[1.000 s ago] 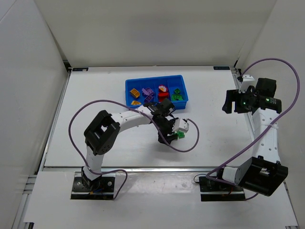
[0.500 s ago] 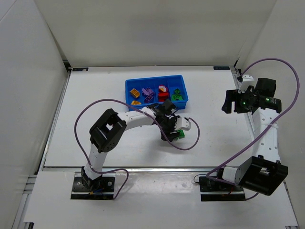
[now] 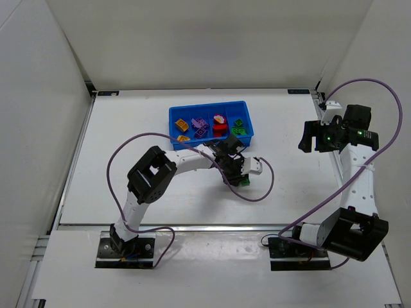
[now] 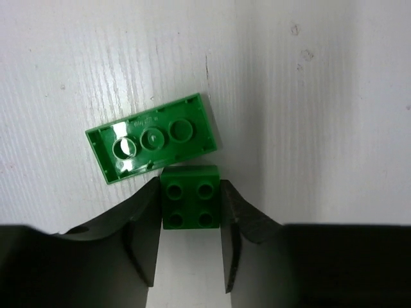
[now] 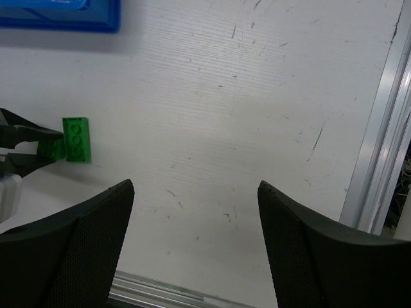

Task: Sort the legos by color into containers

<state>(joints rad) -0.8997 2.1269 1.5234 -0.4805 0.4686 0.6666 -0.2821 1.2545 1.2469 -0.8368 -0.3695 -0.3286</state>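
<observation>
My left gripper lifts the small brick outward over the tray's end container (image 3: 239, 126) next, then lowers the brick. That container already holds green legos.
On the white table, below the tray, lie two green legos. One is a small square four-stud brick (image 4: 190, 205); the other is a flat brick (image 4: 151, 136) lying underside up and touching its far edge. My left gripper (image 4: 190, 186) is low over them (image 3: 239, 174), both fingers pressed against the small brick's sides. The blue tray (image 3: 209, 105) has its containers filled by colour: orange (image 3: 182, 124), purple (image 3: 200, 125), red (image 3: 221, 127) and green (image 3: 239, 126). My right gripper (image 5: 194, 186) hangs open and empty at the far right (image 3: 310, 138).
The left arm's purple cable (image 3: 253, 196) loops in the air above the table. An aluminium rail (image 5: 379, 160) runs along the table's right edge. In the right wrist view, the tray's corner (image 5: 64, 16) is at top left and the flat green brick (image 5: 76, 139) at left.
My left gripper slid a little to the right over the green bricks and its jaws closed in on the small square one. The right arm has not moved.
</observation>
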